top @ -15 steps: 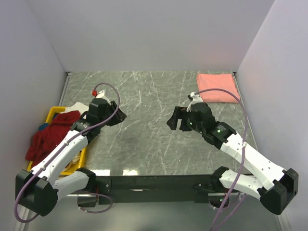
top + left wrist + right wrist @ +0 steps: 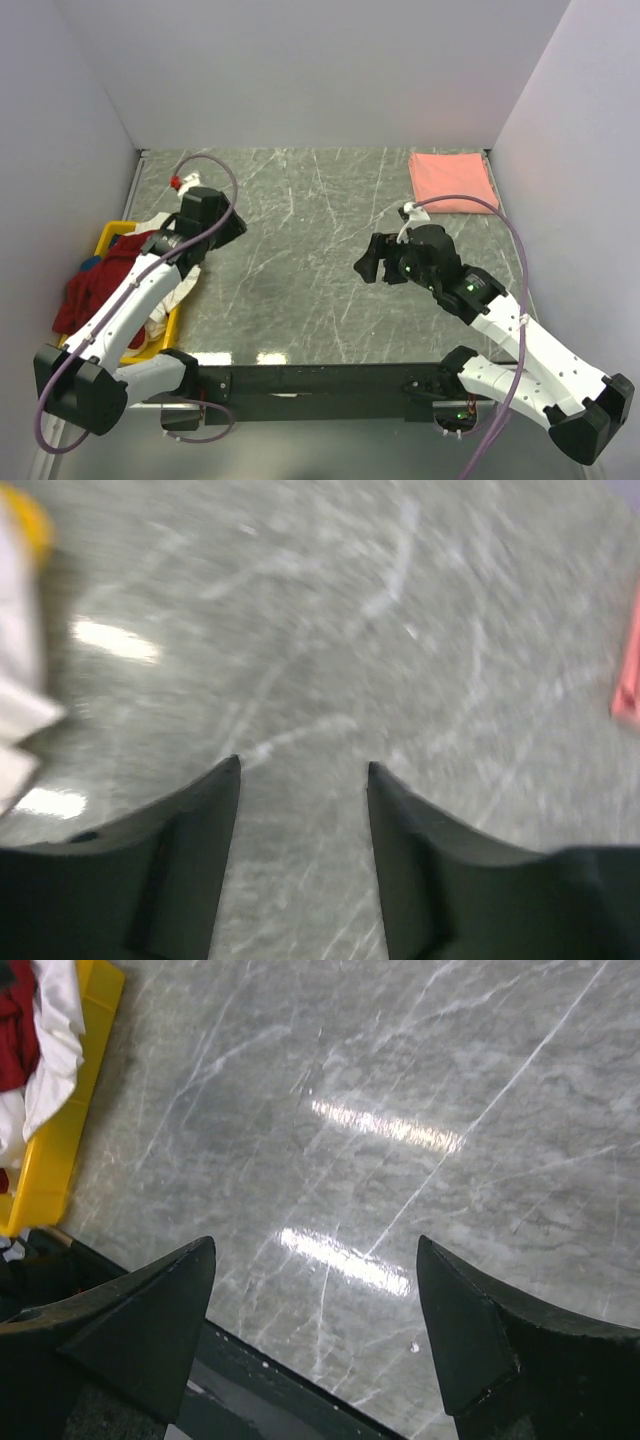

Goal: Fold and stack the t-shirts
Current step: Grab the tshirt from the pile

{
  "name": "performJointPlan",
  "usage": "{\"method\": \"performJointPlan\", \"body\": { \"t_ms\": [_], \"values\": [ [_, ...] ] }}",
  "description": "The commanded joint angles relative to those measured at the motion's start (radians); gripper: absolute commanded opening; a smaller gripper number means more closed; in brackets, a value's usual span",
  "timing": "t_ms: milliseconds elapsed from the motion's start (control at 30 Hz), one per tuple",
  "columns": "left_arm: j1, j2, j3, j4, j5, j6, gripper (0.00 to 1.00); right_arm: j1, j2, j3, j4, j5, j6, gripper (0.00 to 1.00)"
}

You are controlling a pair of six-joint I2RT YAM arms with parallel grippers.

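Note:
The dark red t-shirt (image 2: 97, 284) lies uppermost in the yellow bin, so my left gripper swings over the bin next, then lowers to the t-shirt's far end.
A salmon-pink t-shirt (image 2: 452, 181) lies folded flat at the table's far right corner; its edge shows at the right of the left wrist view (image 2: 627, 690). A dark red t-shirt (image 2: 97, 284), a cream-white t-shirt (image 2: 153, 222) and a bit of a blue one (image 2: 90, 263) are heaped in the yellow bin (image 2: 108, 236) at the left. My left gripper (image 2: 238, 226) (image 2: 302, 764) hovers open and empty just right of the bin. Over the table's middle right, my right gripper (image 2: 363, 262) (image 2: 316, 1242) is wide open with nothing between its fingers.
The grey marble table (image 2: 310, 210) is walled in at the back and both sides. In the right wrist view the yellow bin (image 2: 72, 1110) with white cloth (image 2: 55, 1045) sits at top left, and the dark rail at the table's near edge (image 2: 260, 1380) runs below the fingers.
My left arm has swung back and left, closer to the bin. My right gripper has drawn slightly nearer to the table's front edge. Both stay open.

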Motion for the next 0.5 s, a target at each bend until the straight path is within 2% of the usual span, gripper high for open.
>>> {"method": "performJointPlan", "body": {
  "t_ms": [0, 167, 200, 267, 300, 400, 467],
  "values": [
    [0.076, 0.029, 0.121, -0.145, -0.200, -0.075, 0.61, 0.006, -0.030, -0.041, 0.025, -0.064, -0.012, 0.88],
    [0.213, 0.025, 0.165, -0.309, -0.350, -0.168, 0.71, 0.004, -0.002, -0.046, 0.025, -0.073, -0.034, 0.87],
    [0.277, 0.020, 0.156, -0.316, -0.365, -0.175, 0.72, 0.004, 0.001, -0.047, 0.031, -0.084, -0.035, 0.87],
    [0.351, 0.020, 0.125, -0.313, -0.356, -0.179, 0.73, 0.004, 0.010, -0.056, 0.047, -0.111, -0.034, 0.87],
    [0.435, 0.023, 0.113, -0.310, -0.346, -0.182, 0.73, 0.004, 0.015, -0.058, 0.065, -0.136, -0.032, 0.87],
    [0.538, 0.043, 0.070, -0.275, -0.316, -0.187, 0.73, 0.003, 0.032, -0.063, 0.077, -0.154, -0.032, 0.87],
    [0.568, 0.060, 0.044, -0.256, -0.318, -0.191, 0.73, 0.003, 0.042, -0.059, 0.073, -0.154, -0.034, 0.87]
  ]
}}
